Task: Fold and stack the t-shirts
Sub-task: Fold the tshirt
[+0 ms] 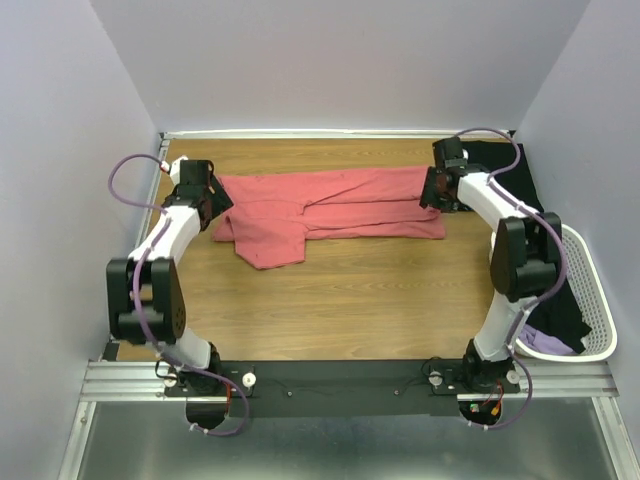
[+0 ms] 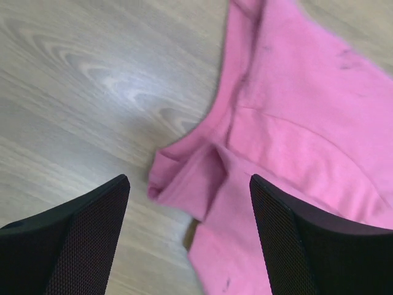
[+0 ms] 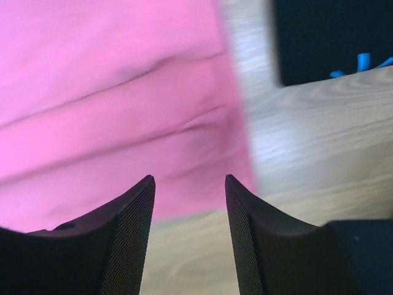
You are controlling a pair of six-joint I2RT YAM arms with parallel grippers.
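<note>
The flap's near, basket-side corner (image 1: 301, 260) is next for my right gripper, which I will swing back and along the shirt, then turn and lower onto the corner.
The coral-pink t-shirt (image 1: 330, 205) lies partly folded across the far half of the table, a sleeve flap hanging toward the front left. My left gripper (image 1: 205, 205) is open and empty above its left end; the pink cloth (image 2: 295, 135) shows between and beyond its fingers. My right gripper (image 1: 432, 190) is open and empty above the shirt's right edge (image 3: 123, 98). A black t-shirt (image 1: 505, 165) lies flat at the far right corner; its light-blue mark (image 3: 363, 61) shows in the right wrist view. Black (image 1: 565, 310) and lilac (image 1: 545, 343) tees lie in the basket.
A white slatted plastic basket (image 1: 598, 300) stands at the right edge of the table beside my right arm. Grey walls close in the back and both sides. The wooden table (image 1: 340, 310) is bare in front of the pink shirt.
</note>
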